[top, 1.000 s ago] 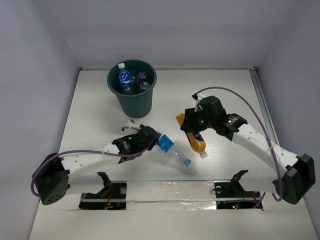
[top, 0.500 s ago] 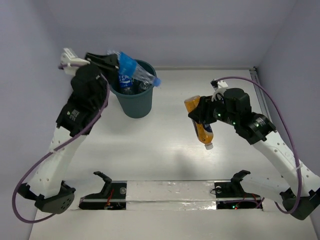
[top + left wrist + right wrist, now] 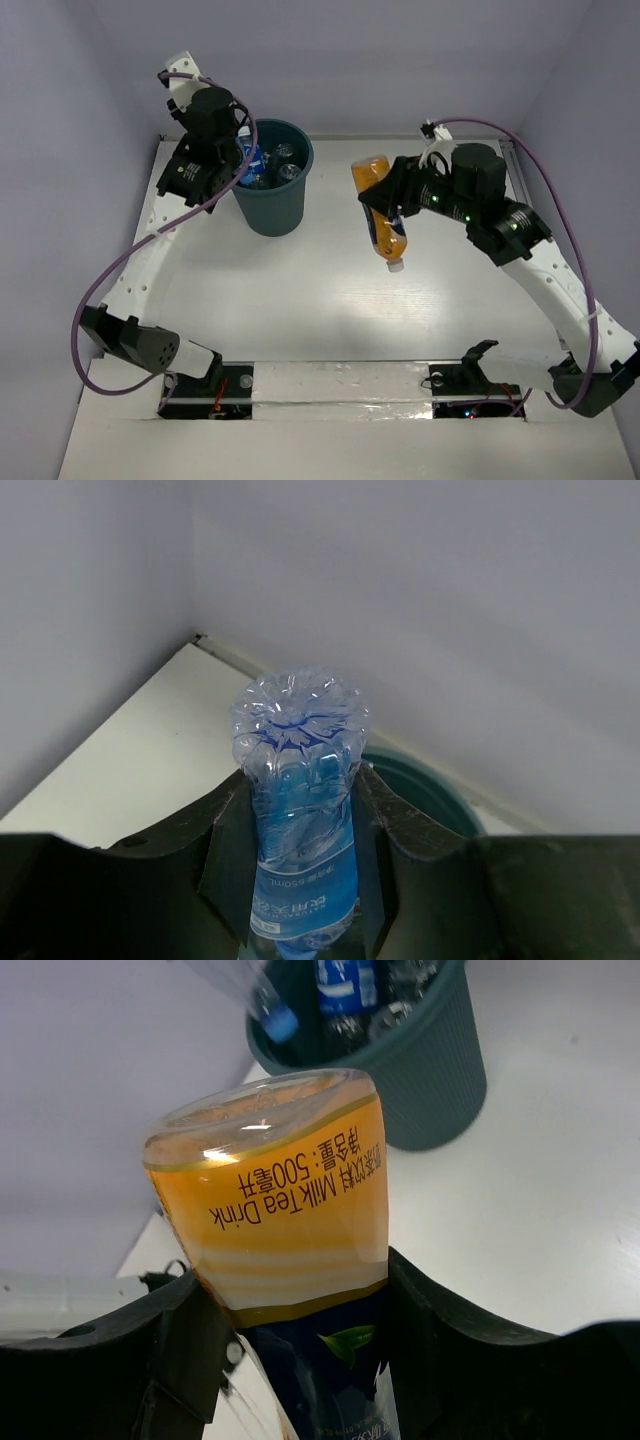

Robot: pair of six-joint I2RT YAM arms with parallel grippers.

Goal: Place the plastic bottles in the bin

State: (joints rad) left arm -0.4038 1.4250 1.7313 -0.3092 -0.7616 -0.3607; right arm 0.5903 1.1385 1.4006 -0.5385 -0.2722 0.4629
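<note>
I should move the orange bottle (image 3: 380, 205) with my right gripper to the left in the top view, over the bin's opening (image 3: 277, 158). Then I should lower the orange bottle cap-first and let it go.
The dark teal bin (image 3: 268, 205) stands at the back left of the table, with a blue-labelled bottle and clear bottles (image 3: 285, 158) inside. My left gripper (image 3: 236, 152) hangs over the bin's left rim, shut on a clear blue-labelled bottle (image 3: 300, 780) whose blue cap (image 3: 280, 1025) points down into the bin. That bottle's crumpled base faces the left wrist camera, with the bin rim (image 3: 432, 792) behind it. My right gripper (image 3: 398, 198) is in mid-air right of the bin, shut on the orange bottle (image 3: 380, 205); its dark label (image 3: 320, 1360) sits between the fingers, cap down.
White walls close the table at the back and both sides. The bin (image 3: 425, 1070) sits ahead of the orange bottle in the right wrist view. A metal rail with black clamps (image 3: 340, 378) runs along the near edge.
The left arm rose from the table with the blue-labelled bottle, carried it to the bin and turned it cap-down at the rim. The right arm lifted the orange bottle and shifted it toward the back of the table.
</note>
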